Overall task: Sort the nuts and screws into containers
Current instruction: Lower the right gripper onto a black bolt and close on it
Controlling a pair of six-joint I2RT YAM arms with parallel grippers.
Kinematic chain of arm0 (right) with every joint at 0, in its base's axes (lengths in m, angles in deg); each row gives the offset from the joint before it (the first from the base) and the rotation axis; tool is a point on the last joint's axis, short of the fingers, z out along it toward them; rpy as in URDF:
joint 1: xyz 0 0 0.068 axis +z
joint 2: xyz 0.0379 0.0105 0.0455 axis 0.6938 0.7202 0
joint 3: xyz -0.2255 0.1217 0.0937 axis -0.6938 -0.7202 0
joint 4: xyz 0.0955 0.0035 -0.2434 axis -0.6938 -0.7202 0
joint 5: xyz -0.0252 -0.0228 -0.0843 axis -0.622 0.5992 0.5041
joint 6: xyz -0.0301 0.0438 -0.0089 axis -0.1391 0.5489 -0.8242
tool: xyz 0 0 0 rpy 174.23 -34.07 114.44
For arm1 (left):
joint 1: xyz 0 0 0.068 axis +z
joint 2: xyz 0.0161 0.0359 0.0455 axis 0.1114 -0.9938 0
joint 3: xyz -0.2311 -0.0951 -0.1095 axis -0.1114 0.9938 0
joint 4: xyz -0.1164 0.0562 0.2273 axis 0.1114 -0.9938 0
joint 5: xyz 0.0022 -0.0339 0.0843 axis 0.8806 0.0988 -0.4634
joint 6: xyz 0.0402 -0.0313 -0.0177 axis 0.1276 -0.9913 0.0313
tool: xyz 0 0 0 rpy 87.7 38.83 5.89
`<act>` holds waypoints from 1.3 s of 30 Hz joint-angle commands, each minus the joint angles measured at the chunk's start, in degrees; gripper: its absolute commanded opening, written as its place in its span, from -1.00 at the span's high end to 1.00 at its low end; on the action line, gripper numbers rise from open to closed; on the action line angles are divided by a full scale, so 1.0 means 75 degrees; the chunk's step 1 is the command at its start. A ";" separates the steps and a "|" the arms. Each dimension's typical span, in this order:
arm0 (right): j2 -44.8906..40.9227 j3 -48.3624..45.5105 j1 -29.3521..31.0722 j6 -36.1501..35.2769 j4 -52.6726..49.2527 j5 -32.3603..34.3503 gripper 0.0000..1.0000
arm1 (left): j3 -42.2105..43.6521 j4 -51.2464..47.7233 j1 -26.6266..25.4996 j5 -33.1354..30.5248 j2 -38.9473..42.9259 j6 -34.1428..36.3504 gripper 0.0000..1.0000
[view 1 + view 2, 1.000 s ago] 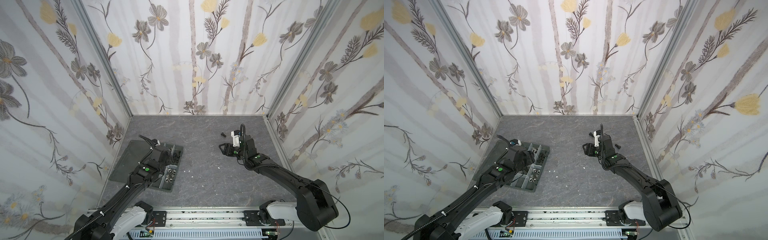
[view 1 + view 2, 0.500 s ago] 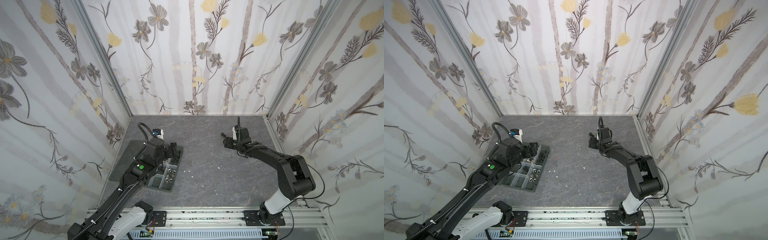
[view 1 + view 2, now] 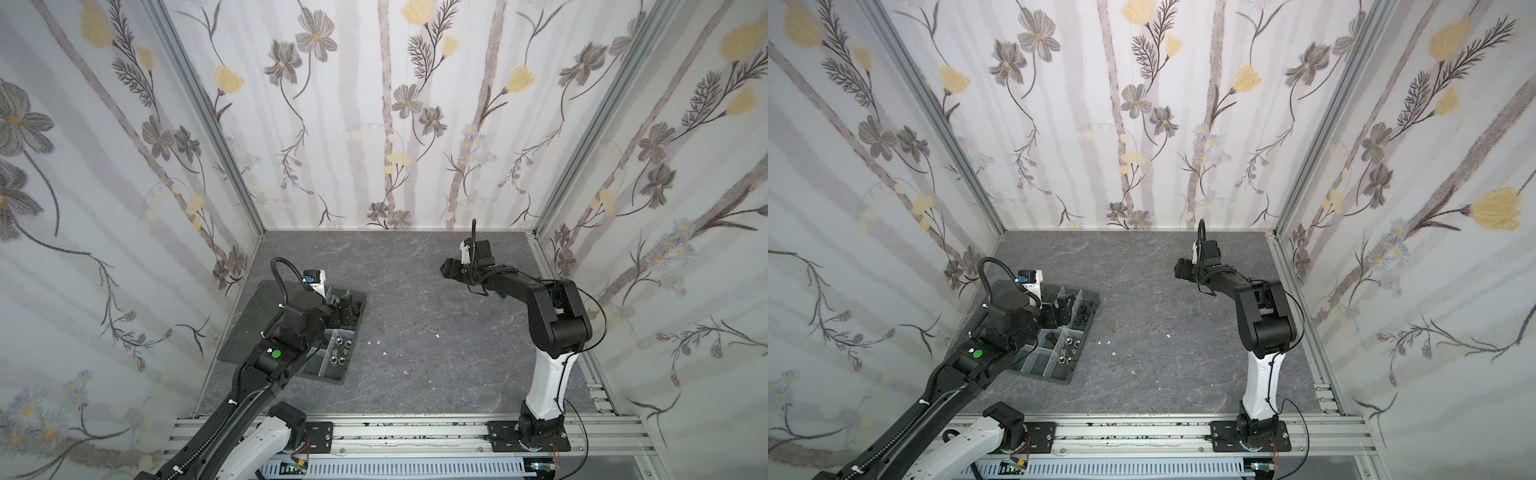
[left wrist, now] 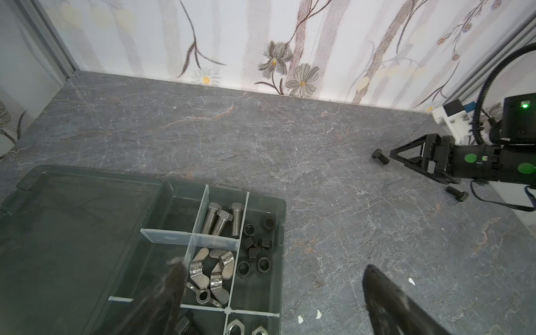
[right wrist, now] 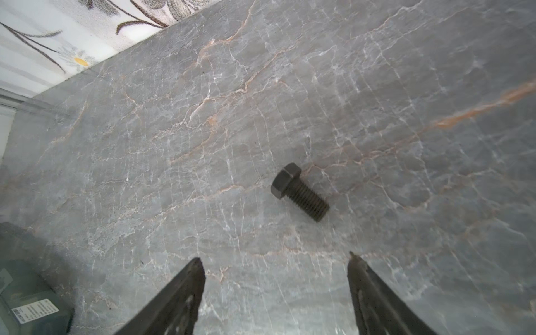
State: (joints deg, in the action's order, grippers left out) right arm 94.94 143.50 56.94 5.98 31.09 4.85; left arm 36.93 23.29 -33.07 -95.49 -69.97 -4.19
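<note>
The loose screw lies below and ahead of my right gripper's open fingers, so that gripper will next go down and move gently forward over the black screw's threaded stem (image 5: 309,202).
The dark grey organiser tray (image 3: 356,328) (image 4: 280,220) lies at the left in both top views. Its containers hold silver screws (image 4: 222,222), black nuts (image 4: 258,246), silver wing nuts (image 4: 211,269), a black screw (image 4: 185,327) and silver hex nuts (image 4: 246,330). My left gripper (image 3: 340,309) (image 4: 272,271) hovers open over the tray's edge, nothing between its fingers. At the back right my right gripper (image 3: 446,268) (image 5: 275,262) is open and low. One loose black screw (image 5: 300,195) (image 4: 380,156) lies on the table just ahead of it, untouched. Another black screw (image 4: 456,193) lies beside that gripper.
The tray's flat dark lid panel (image 3: 249,324) lies open to the left of the compartments, near the left wall. A few tiny white flecks (image 3: 378,341) dot the grey marble tabletop (image 3: 415,374). Floral walls close in three sides.
My left gripper has risen above the tray's far compartments and opened wide. The right arm has lowered its elbow, its gripper moving slightly toward the back wall and opening wider.
</note>
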 commanded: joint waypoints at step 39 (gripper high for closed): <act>0.1559 0.1582 0.0531 -0.0892 -0.1260 0.1368 -0.01 | 0.0118 0.0471 0.0011 -0.0323 0.0037 0.0310 -1.00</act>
State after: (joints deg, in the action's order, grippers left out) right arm 105.78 154.58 60.20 0.69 27.20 11.78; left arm 37.74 25.61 -33.01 -97.28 -69.68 -2.40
